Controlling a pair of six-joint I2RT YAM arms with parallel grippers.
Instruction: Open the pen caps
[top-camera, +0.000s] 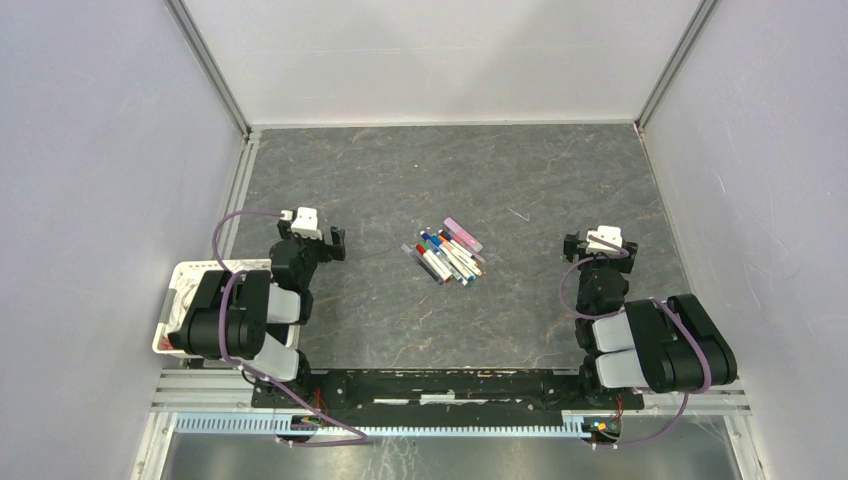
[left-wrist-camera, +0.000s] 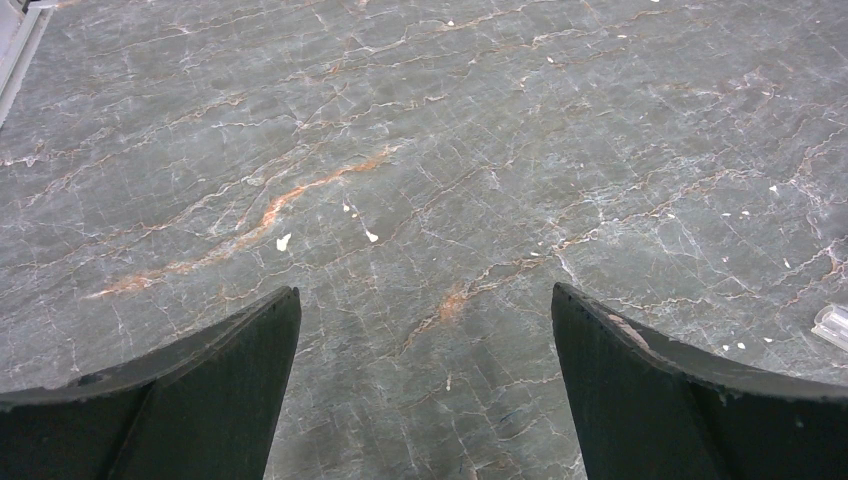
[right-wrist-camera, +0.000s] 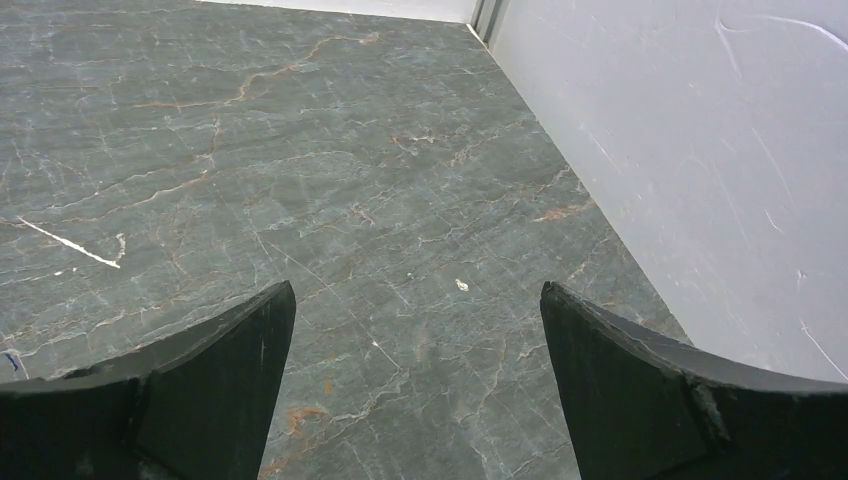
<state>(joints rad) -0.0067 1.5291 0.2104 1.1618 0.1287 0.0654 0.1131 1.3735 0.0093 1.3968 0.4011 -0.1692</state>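
Note:
I will next move my right gripper to the left in the top view, turn it and lower it onto the white body of a blue-ended pen, because the pen lies in the group to the left and only bare table is below my right gripper now.
Several pens (top-camera: 449, 256) with white barrels and coloured ends lie in a tight pile at the middle of the dark stone table (top-camera: 400, 180). The pen caps are too small in the top view to tell from the pens' coloured ends. My left gripper (top-camera: 312, 233) is open and empty, well left of the pile. In its wrist view (left-wrist-camera: 425, 290) only bare table lies between the fingers. My right gripper (top-camera: 600, 244) is open and empty, well right of the pile. Its wrist view (right-wrist-camera: 417, 285) also shows only bare table between the fingers.
A lilac flat piece (top-camera: 463, 232) lies at the back of the pile. A white tray (top-camera: 176, 297) sits at the left edge under my left arm. A small clear plastic piece (left-wrist-camera: 832, 326) shows at the right edge of the left wrist view. Grey walls (right-wrist-camera: 680, 150) enclose the table.

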